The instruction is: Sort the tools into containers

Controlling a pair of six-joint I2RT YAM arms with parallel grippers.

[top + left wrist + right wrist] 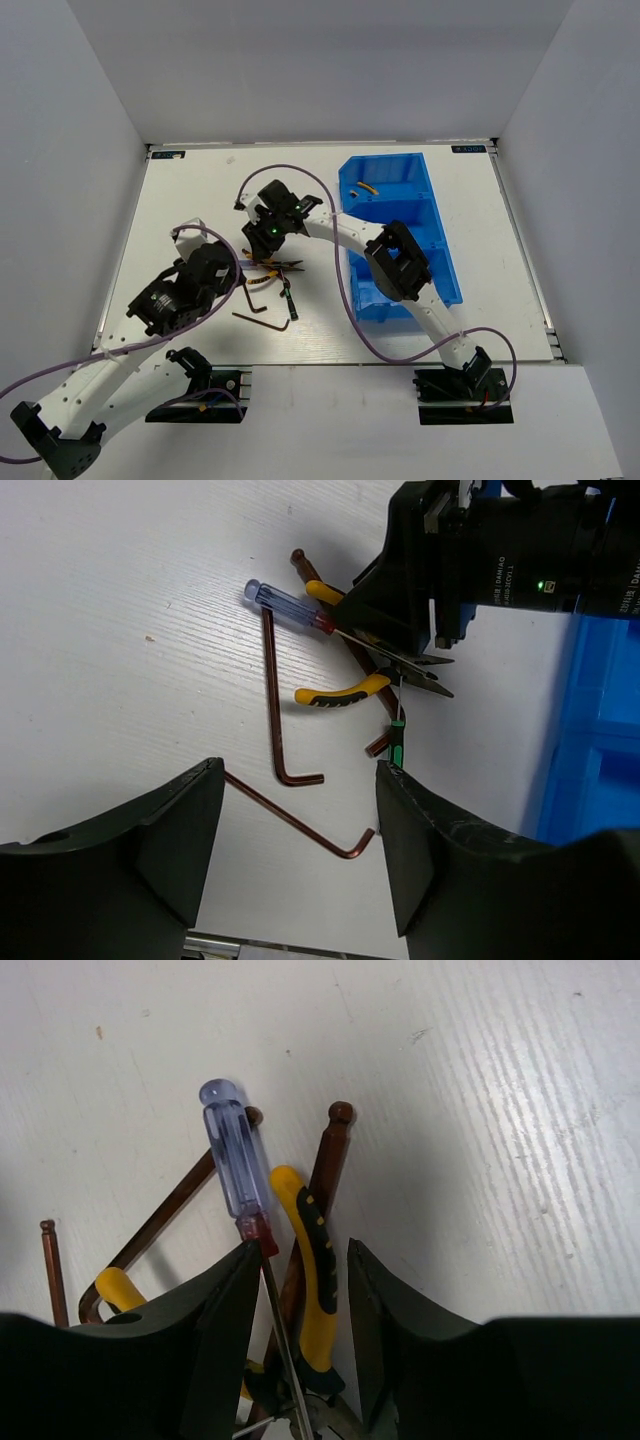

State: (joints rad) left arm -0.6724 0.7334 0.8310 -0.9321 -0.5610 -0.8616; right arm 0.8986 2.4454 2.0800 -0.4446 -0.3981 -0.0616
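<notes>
My right gripper shifts to the right in its wrist view next, over the yellow pliers handle [320, 1280], since the screwdriver shaft [280, 1320] also lies between its open fingers.
The tools lie in a pile at the table's middle [272, 268]. They are yellow-and-black pliers [345, 690], a screwdriver with a clear blue handle [281, 599], and copper-brown hex keys [276, 705]. My right gripper [268, 240] is open and low over the pile. In the right wrist view [305, 1300] its fingers straddle one pliers handle [313, 1260] and the screwdriver shaft [280, 1320]. My left gripper [222, 268] is open and empty, held above the table left of the pile. A long hex key [300, 818] lies between its fingers in the left wrist view [300, 810]. The blue containers [400, 230] stand to the right.
A small yellow item [368, 188] lies in the far bin. A screwdriver with a green-and-black handle [396, 738] lies by the pliers' nose. Purple cables [345, 290] loop over the table beside both arms. White walls enclose the table on three sides.
</notes>
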